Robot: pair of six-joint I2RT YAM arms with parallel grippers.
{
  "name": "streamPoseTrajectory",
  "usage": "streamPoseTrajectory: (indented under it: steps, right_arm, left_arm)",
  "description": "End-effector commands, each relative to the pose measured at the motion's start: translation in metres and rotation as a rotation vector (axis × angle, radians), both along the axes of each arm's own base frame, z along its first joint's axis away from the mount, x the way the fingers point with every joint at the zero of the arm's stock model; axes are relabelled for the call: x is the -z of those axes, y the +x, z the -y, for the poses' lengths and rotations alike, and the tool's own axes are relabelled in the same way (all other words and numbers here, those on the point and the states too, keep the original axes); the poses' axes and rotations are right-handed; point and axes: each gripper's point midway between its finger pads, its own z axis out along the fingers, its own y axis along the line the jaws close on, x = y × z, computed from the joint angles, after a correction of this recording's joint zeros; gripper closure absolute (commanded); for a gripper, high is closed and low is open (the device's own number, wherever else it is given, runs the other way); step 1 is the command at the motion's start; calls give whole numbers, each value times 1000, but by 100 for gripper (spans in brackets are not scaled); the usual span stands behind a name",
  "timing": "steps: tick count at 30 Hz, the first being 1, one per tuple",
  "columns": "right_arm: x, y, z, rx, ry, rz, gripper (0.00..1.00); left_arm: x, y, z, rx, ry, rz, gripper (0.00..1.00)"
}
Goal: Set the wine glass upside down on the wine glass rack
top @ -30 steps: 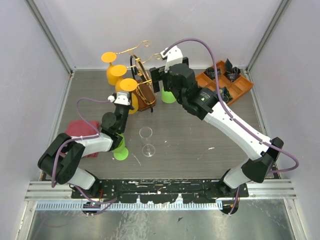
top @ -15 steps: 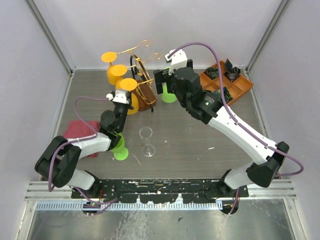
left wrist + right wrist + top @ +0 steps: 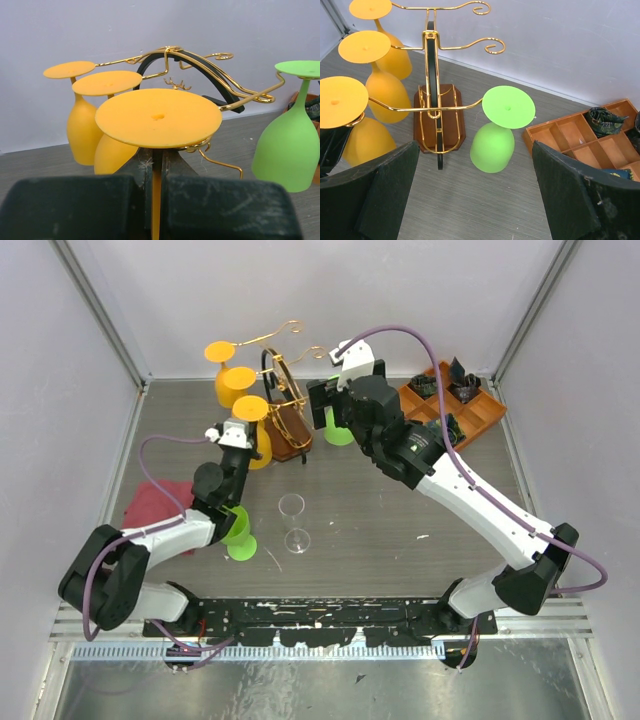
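Observation:
My left gripper turns and moves to the right in the top view along the rack's front arm next. It then releases the glass's stem, since the glass's foot covers only the arm's curl.
The wine glass rack (image 3: 288, 410) has gold wire arms on a brown wooden base (image 3: 439, 119). Two orange glasses (image 3: 232, 380) hang upside down from it at the back left. My left gripper (image 3: 235, 443) is shut on the stem of a third upside-down orange wine glass (image 3: 158, 117). Its foot lies over the curled end of a front arm (image 3: 200, 147). A green glass (image 3: 492, 145) hangs upside down from the right arm. My right gripper (image 3: 475, 192) is open and empty, just in front of and above that green glass.
Another green glass (image 3: 240, 535) and a clear glass (image 3: 292, 520) stand on the table near the left arm. A red cloth (image 3: 150, 505) lies at the left. An orange compartment tray (image 3: 455, 400) sits at the back right. Walls close in the back and sides.
My left gripper has shifted slightly left and back with the orange glass. My right gripper drew a little away from the green glass, then held still.

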Motion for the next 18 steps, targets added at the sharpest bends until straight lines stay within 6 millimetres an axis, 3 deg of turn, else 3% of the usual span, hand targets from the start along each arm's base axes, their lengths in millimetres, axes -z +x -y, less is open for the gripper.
streamPoseTrajectory:
  steps: [1,9,14,18]
  right_arm:
    - [-24,-5,4,-1,58,53,0]
    - [-21,-4,3,2,51,47,0]
    - [-20,-1,-1,-1,46,45,0]
    - [-21,1,-3,-2,40,47,0]
  left_arm:
    - [-30,-16,5,73,-24,109,100]
    - [-19,-30,44,295,67,84,99]
    - [-10,-25,59,354,68,67,87]
    - [-6,-19,66,372,55,56,83]
